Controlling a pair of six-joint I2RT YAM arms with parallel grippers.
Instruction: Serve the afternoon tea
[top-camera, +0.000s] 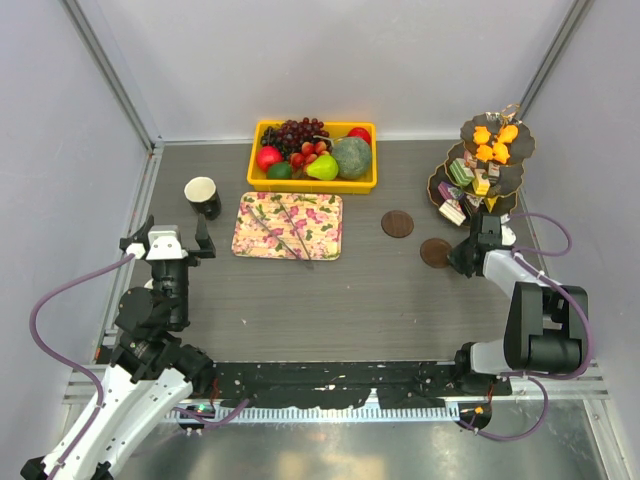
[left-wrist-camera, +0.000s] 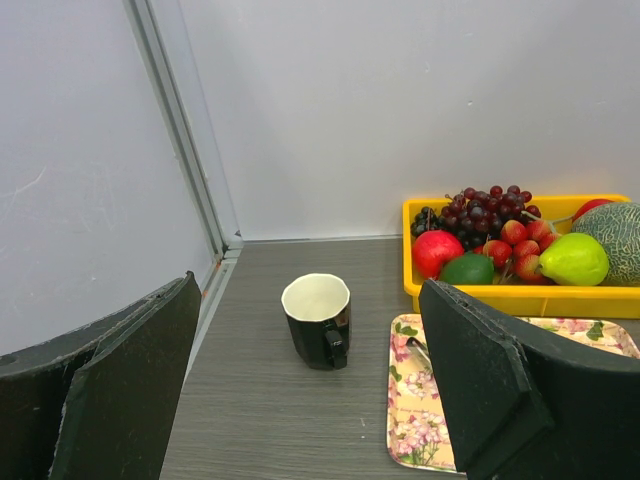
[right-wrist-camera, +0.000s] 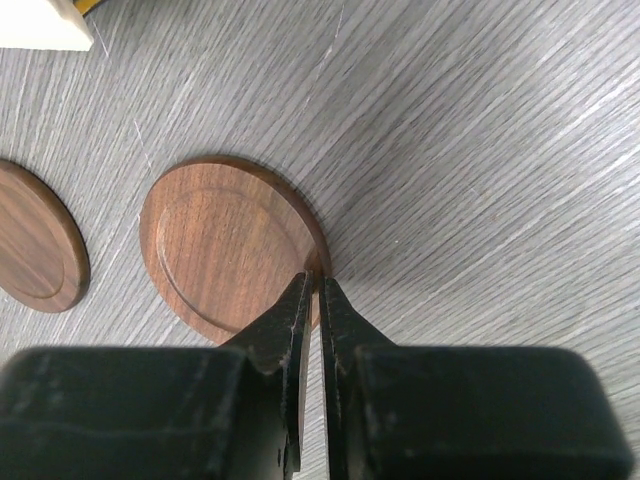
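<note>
I will next move my left gripper outward and tilt it down onto the black cup's rim (top-camera: 188, 190) (left-wrist-camera: 285, 298) opposite the floral tray, because the cup is standing outward of the open fingers.
A black cup (top-camera: 203, 196) with a cream inside stands upright at the left of the table, handle toward me in the left wrist view (left-wrist-camera: 318, 320). My left gripper (top-camera: 170, 238) hovers just short of it, open wide, nothing between its fingers (left-wrist-camera: 305, 380). At the right stands the dark three-tier stand (top-camera: 485, 165), with orange pastries (top-camera: 493, 140) on top and multicoloured cake pieces (top-camera: 465, 180) lower down. My right gripper (top-camera: 462, 258) is low at the table, shut (right-wrist-camera: 312, 285) on nothing, its tips at the rim of a round wooden coaster (right-wrist-camera: 225, 245).
A second wooden coaster (top-camera: 397, 223) lies left of the first one (top-camera: 436, 252). A yellow fruit basket (top-camera: 260, 160) sits at the back centre. In front of it lies a floral tray (top-camera: 288, 226), its edge close to my left gripper's right finger (left-wrist-camera: 500, 390). Enclosure walls stand on both sides.
</note>
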